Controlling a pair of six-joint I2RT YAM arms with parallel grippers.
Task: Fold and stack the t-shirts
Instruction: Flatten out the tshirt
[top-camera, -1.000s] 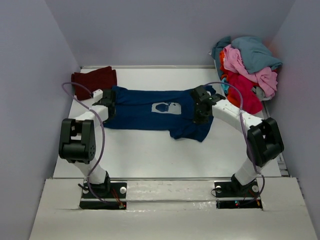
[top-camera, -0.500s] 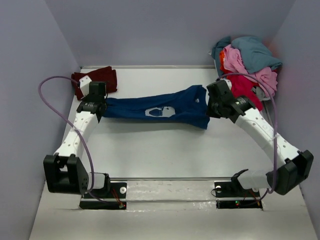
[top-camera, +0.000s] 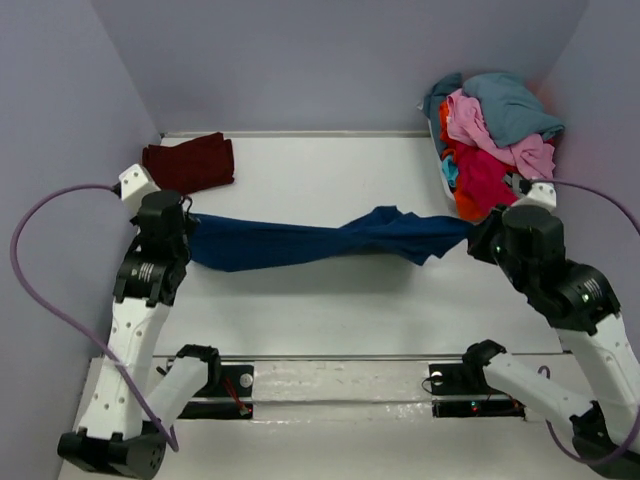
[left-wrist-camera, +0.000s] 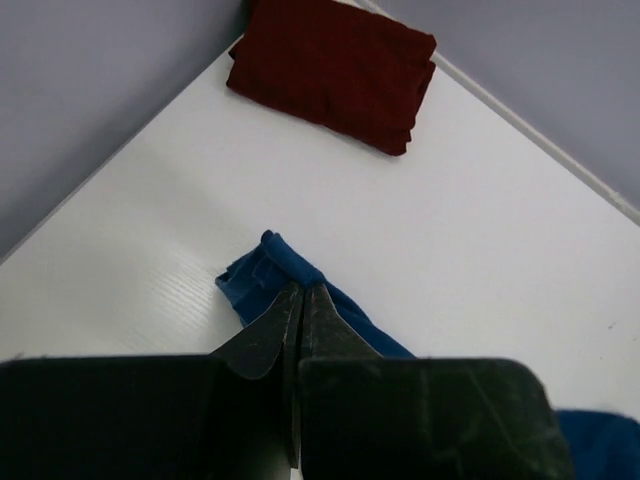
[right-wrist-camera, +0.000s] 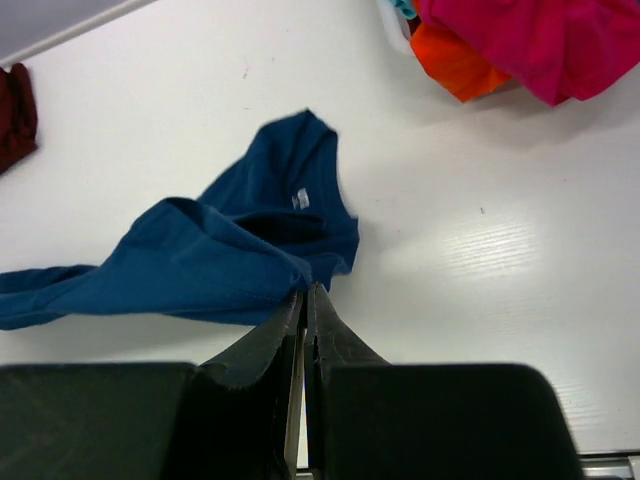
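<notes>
My left gripper raises the twisted cloth next, reaches outward, lowers and releases with the blue corner partly over the edge of the maroon t-shirt, as that spot lies outward and below.
A navy blue t-shirt (top-camera: 300, 240) hangs stretched between my two grippers, lifted above the table and twisted in the middle. My left gripper (left-wrist-camera: 301, 290) is shut on its left end (left-wrist-camera: 262, 272). My right gripper (right-wrist-camera: 305, 290) is shut on its right end (right-wrist-camera: 230, 260). In the top view the left gripper (top-camera: 188, 228) and right gripper (top-camera: 475, 238) stand far apart. A folded dark maroon t-shirt (top-camera: 190, 163) lies at the back left, also seen in the left wrist view (left-wrist-camera: 335, 70). A pile of teal, pink, red and orange t-shirts (top-camera: 490, 140) sits at the back right.
The pile's red and orange edge (right-wrist-camera: 500, 40) shows close behind the right gripper. Purple walls (top-camera: 60, 150) close in the white table (top-camera: 330, 310) on the left, back and right. The left arm's cable (top-camera: 30, 270) loops out to the left.
Both arms have risen and pulled outward and nearer, lifting the navy t-shirt off the table and stretching it into a twisted band. Its print no longer shows.
</notes>
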